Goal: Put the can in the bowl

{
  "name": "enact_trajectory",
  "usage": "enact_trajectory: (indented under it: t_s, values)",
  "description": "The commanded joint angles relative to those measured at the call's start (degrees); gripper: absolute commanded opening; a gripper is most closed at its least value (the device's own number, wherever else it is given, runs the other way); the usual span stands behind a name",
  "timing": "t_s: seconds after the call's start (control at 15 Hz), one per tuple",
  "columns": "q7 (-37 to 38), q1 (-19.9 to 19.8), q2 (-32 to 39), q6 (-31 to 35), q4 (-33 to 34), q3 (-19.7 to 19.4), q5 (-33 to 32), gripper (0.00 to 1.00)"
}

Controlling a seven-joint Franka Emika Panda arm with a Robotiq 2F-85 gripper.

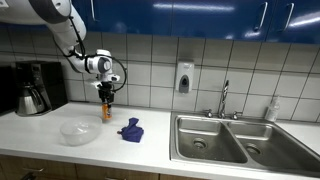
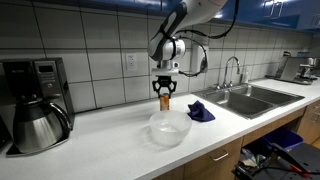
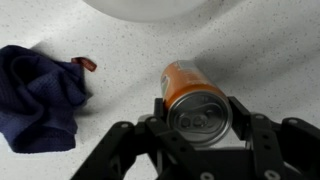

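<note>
I need to lift the can (image 1: 106, 108) with my gripper, move it toward the counter's front edge, lower it into the clear bowl (image 1: 77, 131) and let go, because it hangs low outside the bowl's rim.
An orange can (image 3: 192, 100) with a silver top is gripped between my gripper's (image 3: 198, 118) fingers in the wrist view. In both exterior views the can (image 1: 106, 108) (image 2: 164, 100) hangs upright just above the white counter, held by the gripper (image 1: 106, 97) (image 2: 164, 88). The clear bowl (image 1: 77, 131) (image 2: 169, 127) sits on the counter close to the can, a little nearer the counter's front edge. Its rim shows at the top of the wrist view (image 3: 150, 8).
A blue cloth (image 1: 131, 129) (image 2: 200, 111) (image 3: 38, 95) lies on the counter beside the can. A coffee maker with a carafe (image 1: 33, 90) (image 2: 36, 110) stands at one end. A steel double sink (image 1: 235, 140) (image 2: 247, 97) with a faucet is at the other end.
</note>
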Motion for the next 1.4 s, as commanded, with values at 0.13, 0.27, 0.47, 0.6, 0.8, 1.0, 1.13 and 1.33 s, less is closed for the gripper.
enact_trajectory:
  t_s: [0.13,0.27,0.47,0.6,0.8,1.0,1.13,1.33]
  values:
    - [-1.4,-1.4,-10.0,3.9,-13.2,-0.5,1.3,0.38]
    - [-1.7,-1.8,-11.9,5.1,-16.1,-0.7,1.4,0.38]
    - [-2.1,-2.7,-14.9,6.6,-20.4,-0.8,1.5,0.38]
    - [-2.4,-3.3,-17.0,7.1,-23.1,-1.0,1.5,0.38]
    - [-3.2,-4.2,-20.2,7.5,-26.6,-1.2,1.7,0.38]
    - [-4.2,-4.9,-24.2,7.4,-30.1,-1.2,1.4,0.38]
    - [-5.0,-5.3,-26.7,6.9,-32.0,-1.2,1.2,0.38]
    - [-5.6,-5.7,-30.1,6.4,-34.4,-1.2,0.8,0.38]
